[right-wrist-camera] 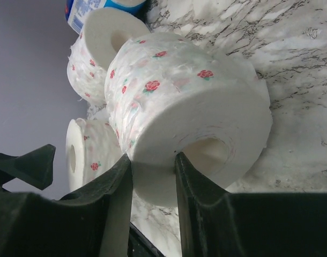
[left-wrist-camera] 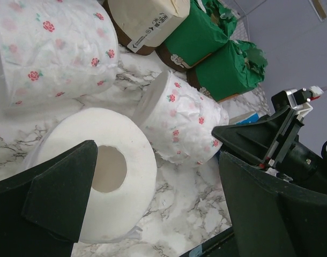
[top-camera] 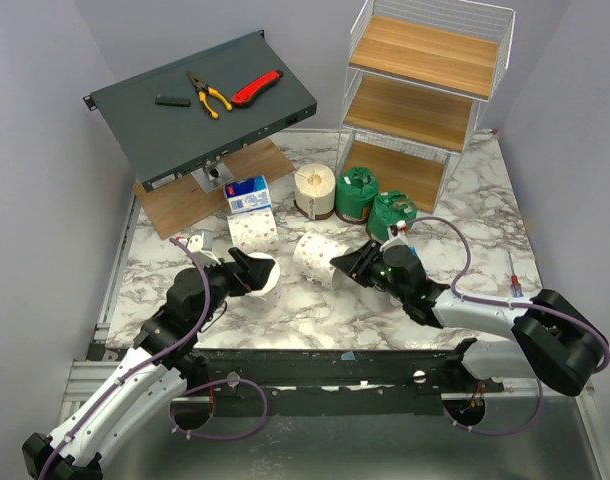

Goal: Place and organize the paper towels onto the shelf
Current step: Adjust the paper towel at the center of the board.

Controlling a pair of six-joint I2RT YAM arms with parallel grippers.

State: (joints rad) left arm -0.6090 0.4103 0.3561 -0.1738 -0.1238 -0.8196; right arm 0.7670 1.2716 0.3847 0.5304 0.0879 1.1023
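Note:
I should raise my right gripper and turn it fingers-down, tipping the roll upright, then lower it onto the open marble, as the roll is on its side.
Three white paper towels with pink print lie on the marble table. My right gripper [top-camera: 343, 262] [right-wrist-camera: 153, 167] is shut on the wall of the middle roll [top-camera: 315, 258] [right-wrist-camera: 190, 101], one finger outside it and one inside its core. My left gripper [top-camera: 247, 268] [left-wrist-camera: 158, 160] stands open at the roll nearest it [top-camera: 262, 276] [left-wrist-camera: 115, 176], whose end face partly sits behind the left finger. The third printed roll [top-camera: 253, 230] lies behind. A cream roll [top-camera: 315, 190], two green-wrapped rolls [top-camera: 357, 193] [top-camera: 392, 213] and a blue-and-white pack [top-camera: 248, 195] stand before the shelf [top-camera: 425, 90].
A slanted dark grey box [top-camera: 200, 105] at the back left carries pliers [top-camera: 210, 95] and a red knife [top-camera: 257, 88]. A flat wooden board [top-camera: 185, 200] lies under it. The shelf's three wooden tiers hold nothing. Walls close in on both sides.

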